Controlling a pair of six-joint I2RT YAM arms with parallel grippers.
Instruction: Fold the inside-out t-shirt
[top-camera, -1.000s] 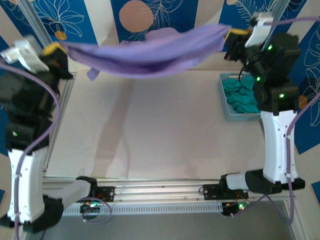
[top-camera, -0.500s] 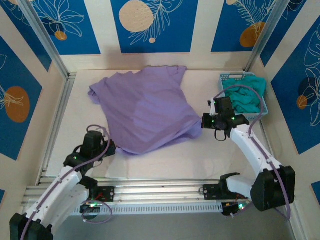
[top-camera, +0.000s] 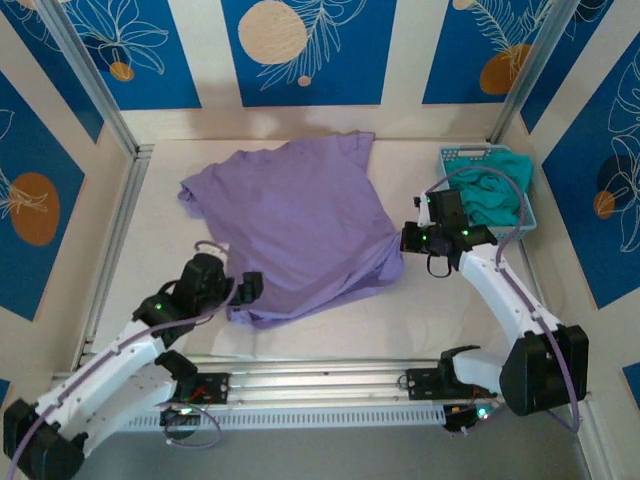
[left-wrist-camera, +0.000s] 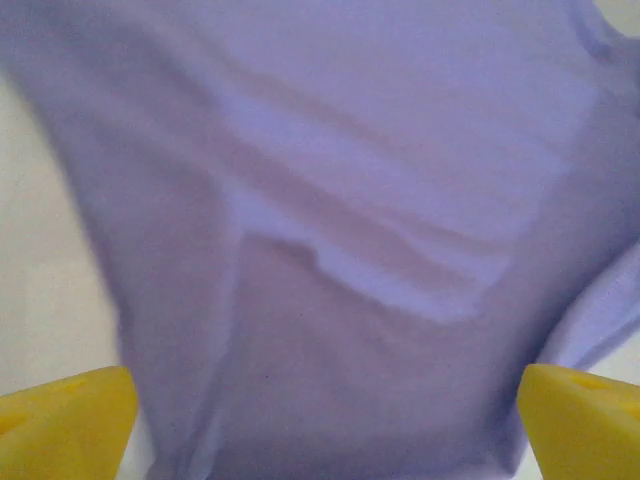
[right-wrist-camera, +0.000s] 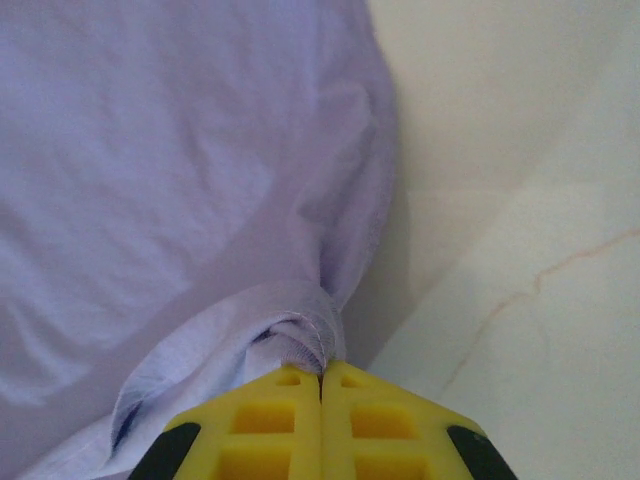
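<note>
The t-shirt is bunched in my right gripper's fingers, so my left gripper should next move outward over it to the pinched fold across the t-shirt from it.
The lavender inside-out t-shirt lies spread and slightly rumpled on the white table, sleeves toward the back. My left gripper sits at the shirt's near-left corner, open. In the left wrist view its yellow fingertips stand far apart at the bottom corners, with the t-shirt loose between them and nothing gripped. My right gripper is at the shirt's near-right corner. In the right wrist view its jaws are pressed together on a bunched piece of the t-shirt's hem.
A light blue basket holding a teal-green garment stands at the back right, just behind my right arm. Metal frame posts rise at both back corners. Bare white table lies right of the shirt and along the near edge.
The shirt, held stretched in the air a second ago, now lies on the table. My left gripper has opened and let go of its corner. The right gripper stays shut on the hem.
</note>
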